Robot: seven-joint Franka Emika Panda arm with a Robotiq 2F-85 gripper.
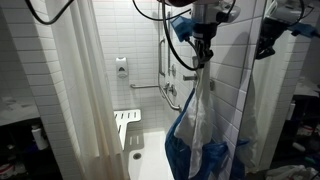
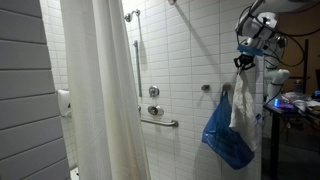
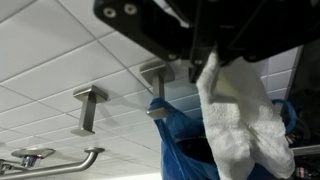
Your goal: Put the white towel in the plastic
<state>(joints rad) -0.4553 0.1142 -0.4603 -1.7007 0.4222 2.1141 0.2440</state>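
Note:
The blue bag's opening is below my gripper, with the towel (image 2: 244, 100) hanging beside it, so my gripper will go down toward the bag's hook and let go of the towel.
My gripper (image 1: 205, 58) is shut on the top of a white towel (image 1: 203, 110), which hangs straight down from it. A blue plastic bag (image 1: 205, 155) hangs from a wall hook below, its mouth open. In an exterior view the towel (image 2: 244, 100) hangs beside the blue bag (image 2: 226, 135), with the gripper (image 2: 246, 62) over it. In the wrist view the towel (image 3: 240, 125) drops from my gripper (image 3: 212, 62) over the bag's opening (image 3: 185, 150), its lower end well below the rim.
A tiled shower wall carries metal hooks (image 3: 88, 105), a grab bar (image 2: 160, 122) and a shower rail (image 1: 160, 60). A white shower curtain (image 2: 100, 90) hangs close by. A folding shower seat (image 1: 126, 125) is on the far wall.

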